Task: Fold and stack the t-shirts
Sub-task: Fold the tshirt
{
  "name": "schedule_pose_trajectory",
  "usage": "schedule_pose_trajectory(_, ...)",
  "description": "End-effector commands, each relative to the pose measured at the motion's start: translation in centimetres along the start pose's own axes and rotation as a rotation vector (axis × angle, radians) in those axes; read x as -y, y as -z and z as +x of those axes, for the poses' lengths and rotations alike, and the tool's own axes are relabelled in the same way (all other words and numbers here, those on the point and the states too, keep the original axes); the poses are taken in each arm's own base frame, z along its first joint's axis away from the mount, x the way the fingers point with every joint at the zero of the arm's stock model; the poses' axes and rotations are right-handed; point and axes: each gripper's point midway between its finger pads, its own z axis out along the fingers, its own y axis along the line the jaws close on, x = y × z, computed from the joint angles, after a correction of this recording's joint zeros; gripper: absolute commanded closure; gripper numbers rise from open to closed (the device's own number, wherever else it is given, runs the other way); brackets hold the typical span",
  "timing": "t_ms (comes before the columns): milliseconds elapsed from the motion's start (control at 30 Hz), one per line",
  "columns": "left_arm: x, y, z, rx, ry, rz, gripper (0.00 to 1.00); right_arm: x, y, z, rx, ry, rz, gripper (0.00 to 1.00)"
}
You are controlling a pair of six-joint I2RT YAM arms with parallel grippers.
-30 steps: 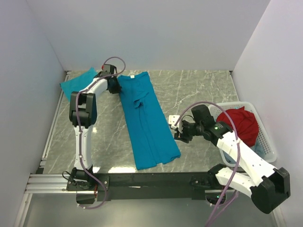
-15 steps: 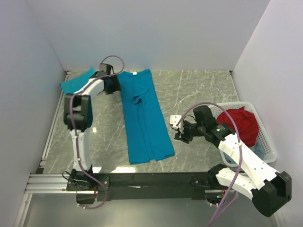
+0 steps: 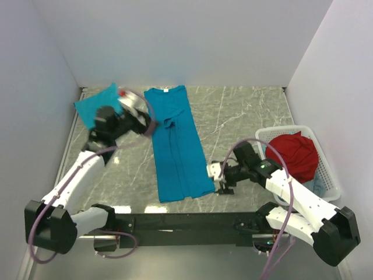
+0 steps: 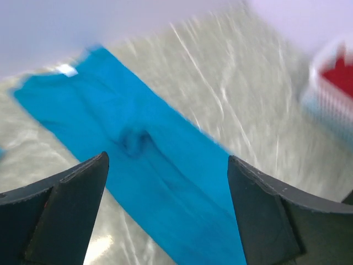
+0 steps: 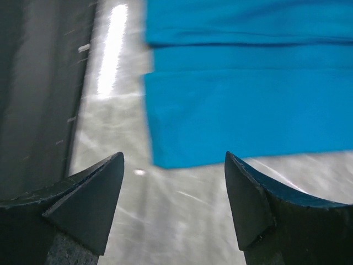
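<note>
My left gripper comes back along the strip next, turning and lowering onto the shirt hem's free near corner [image 3: 161, 199], since my right gripper stands beside the other corner.
A teal t-shirt [image 3: 178, 146] lies flat on the table, folded lengthwise into a long strip, its white neck label [image 3: 164, 91] at the far end. In the left wrist view the strip [image 4: 154, 165] runs diagonally below my left gripper [image 4: 166, 159], which hangs open above it with nothing between the fingers. My left gripper [image 3: 144, 123] hovers off the shirt's left edge. My right gripper [image 3: 219, 178] is open low over bare table, just beside the shirt's near right corner [image 5: 248, 110]. A second teal t-shirt [image 3: 93, 104] lies in the far left corner.
A white basket [image 3: 330, 175] holding red cloth [image 3: 294, 153] stands at the right edge, beside my right arm. The black base rail [image 3: 186, 221] runs along the near edge. Walls close in the left, back and right.
Both grippers have opened. My left arm has swung back from the shirt's collar towards the near left. My right gripper has moved nearer. The shirt now lies straighter and further left.
</note>
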Motion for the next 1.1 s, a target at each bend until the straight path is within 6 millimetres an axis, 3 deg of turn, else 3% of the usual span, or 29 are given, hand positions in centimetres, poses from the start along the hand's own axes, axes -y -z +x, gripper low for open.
schedule_pose_trajectory(0,7.5,1.1,8.0,-0.181,-0.287,0.24,0.07,-2.4,-1.3,0.5,-0.009,0.128,-0.087,0.2)
schedule_pose_trajectory(67,10.8,2.9,10.9,-0.199,-0.453,0.412,0.1,-2.1,-1.4,0.6,-0.022,0.114,-0.073,0.2)
schedule_pose_trajectory(100,13.6,4.7,13.5,-0.22,-0.511,0.538,0.15,-1.8,-1.3,0.8,-0.042,0.104,-0.058,0.21)
schedule_pose_trajectory(300,18.3,9.3,23.1,-0.412,-0.728,0.696,0.21,-0.7,-1.0,2.2,-0.089,0.06,-0.011,0.21)
schedule_pose_trajectory(533,18.6,9.7,28.5,-0.563,-0.866,0.734,0.25,-0.8,-1.1,2.6,-0.098,0.034,-0.018,0.21)
schedule_pose_trajectory(700,17.6,9.2,30.2,-0.61,-0.9,0.693,0.28,-0.9,-1.2,2.8,-0.101,0.035,-0.023,0.22)
schedule_pose_trajectory(867,16.2,9.4,31.1,-0.665,-0.938,0.657,0.3,-2.2,-1.8,2.6,-0.073,0.04,-0.075,0.22)
schedule_pose_trajectory(1067,14.6,9.8,32.3,-0.716,-0.964,0.605,0.52,-2.2,-2.7,2.6,-0.088,0.082,-0.064,0.23)
